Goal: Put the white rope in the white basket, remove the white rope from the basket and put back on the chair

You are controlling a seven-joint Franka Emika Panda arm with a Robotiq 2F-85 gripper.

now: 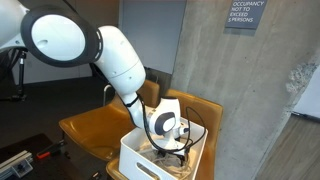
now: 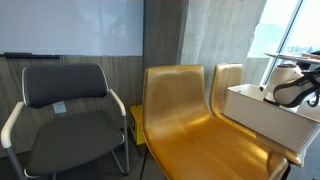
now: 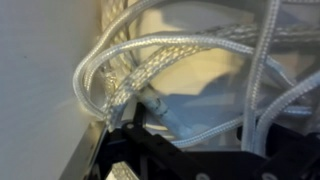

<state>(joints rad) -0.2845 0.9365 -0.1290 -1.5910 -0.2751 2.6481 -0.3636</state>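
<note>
The white rope comes between my gripper's fingers next, as they stay low inside the white basket and close around it.
The white rope [image 3: 170,45] fills the wrist view as loose braided loops lying inside the white basket [image 1: 135,155], against its white wall. One taped rope end lies by my left finger. My gripper [image 3: 190,135] is down inside the basket with its fingers apart, and a rope strand runs between them. In an exterior view my gripper [image 1: 172,146] reaches over the rim into the basket, which stands on a yellow chair [image 1: 90,125]. The basket [image 2: 260,115] also shows in an exterior view at the right, with my wrist behind its rim.
A row of yellow chairs [image 2: 180,110] runs along the wall. A grey padded chair [image 2: 65,110] with a white frame stands beside them. A concrete wall with a sign [image 1: 245,14] rises behind the basket. A black cable loops off my wrist.
</note>
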